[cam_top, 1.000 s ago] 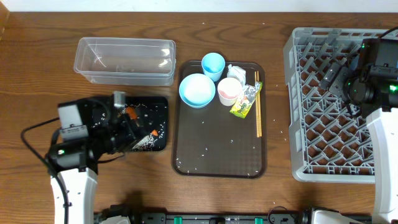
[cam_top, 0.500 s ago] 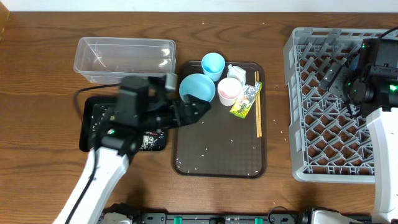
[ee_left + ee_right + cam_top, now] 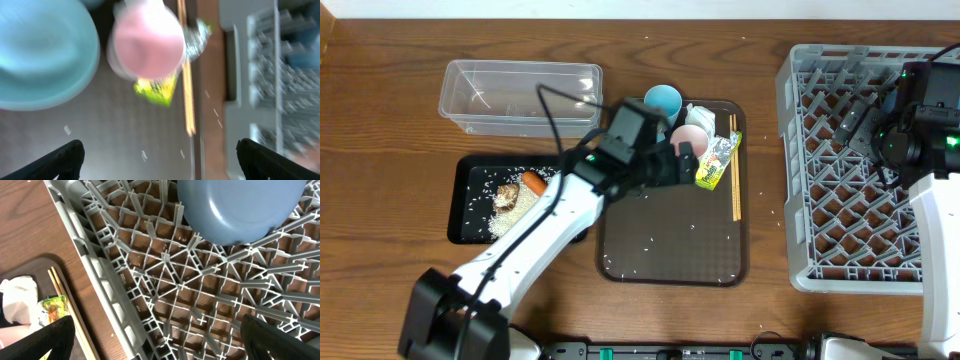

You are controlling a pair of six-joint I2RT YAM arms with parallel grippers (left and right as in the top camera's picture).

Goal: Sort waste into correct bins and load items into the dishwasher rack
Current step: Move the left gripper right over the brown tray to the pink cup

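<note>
My left gripper moves down and outward next, onto the pinkish-white cup's rim (image 3: 114, 42) on the side by the bowl (image 3: 45, 55), since the opening of the cup faces up.
My left gripper (image 3: 687, 160) (image 3: 160, 162) hovers open and empty over the brown serving tray (image 3: 670, 240), just above the pinkish-white cup (image 3: 147, 42) and the yellow-green wrapper (image 3: 716, 160) (image 3: 155, 91). The chopsticks (image 3: 734, 185) (image 3: 187, 95) lie right of the wrapper. The bowl (image 3: 45, 55) shows in the blurred left wrist view; overhead my arm hides it. The light-blue cup (image 3: 662, 100) and crumpled paper (image 3: 700, 114) sit at the tray's far end. Rice, a brown lump (image 3: 507, 197) and a carrot (image 3: 533, 183) lie in the black tray (image 3: 470, 215). My right gripper (image 3: 855, 125) (image 3: 160, 345) hangs open over the grey rack (image 3: 840, 240) (image 3: 150, 270), near the blue plate (image 3: 240, 210).
The clear tub (image 3: 520, 97) stands behind the black tray with nothing in it. A few rice grains are scattered on the brown tray and on the wood beside the rack. My left arm stretches diagonally from the front left across the black tray's corner.
My left arm has swung from over the black tray to the right, across the brown tray, and now hovers by the pinkish cup and wrapper. The right arm has not moved.
</note>
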